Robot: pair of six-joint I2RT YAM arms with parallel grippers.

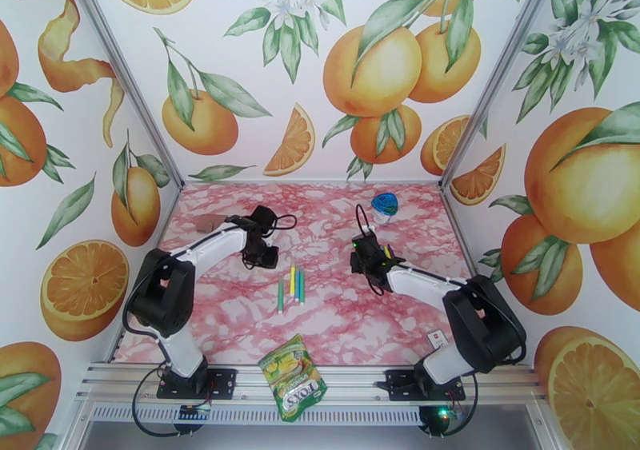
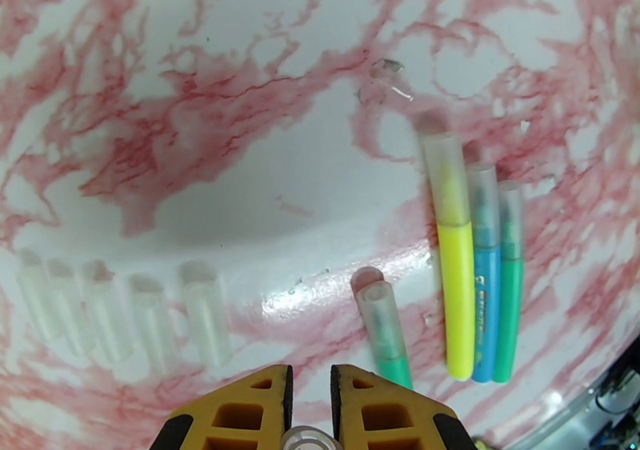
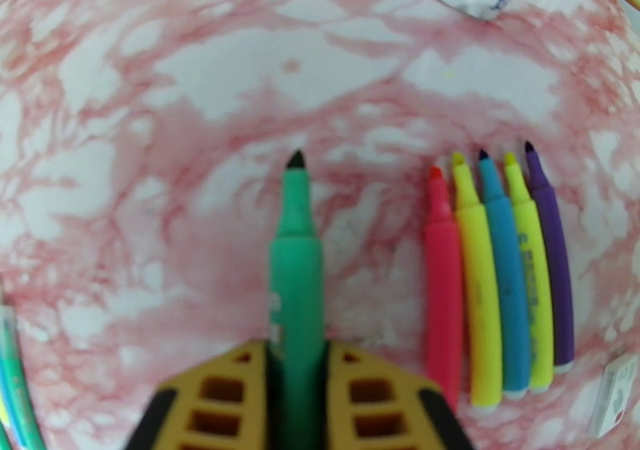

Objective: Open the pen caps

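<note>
The green pen will go down onto the table beside the red pen next, carried by my right gripper, because the uncapped pens are in that row.
In the left wrist view my left gripper (image 2: 310, 378) is shut on a clear pen cap (image 2: 308, 440) held between its yellow fingers. Several loose clear caps (image 2: 120, 316) lie in a row on the table to its left. To its right lie capped pens: yellow (image 2: 458, 292), blue (image 2: 485, 300), green (image 2: 508, 300) and another green (image 2: 386, 336). My right gripper (image 3: 296, 352) is shut on an uncapped green pen (image 3: 296, 236), tip pointing away. Beside it lie uncapped red (image 3: 442, 284), yellow (image 3: 480, 284), blue (image 3: 508, 284), yellow-green (image 3: 534, 284) and purple (image 3: 554, 268) pens. From above, the left gripper (image 1: 260, 256) and right gripper (image 1: 364, 261) flank the capped pens (image 1: 293, 285).
A blue-lidded round container (image 1: 385, 205) stands at the back right. A green-yellow snack packet (image 1: 294, 378) hangs over the near edge. A small brown object (image 1: 210, 221) lies at the back left and a white tag (image 1: 437, 338) near the right arm's base. Walls close in three sides.
</note>
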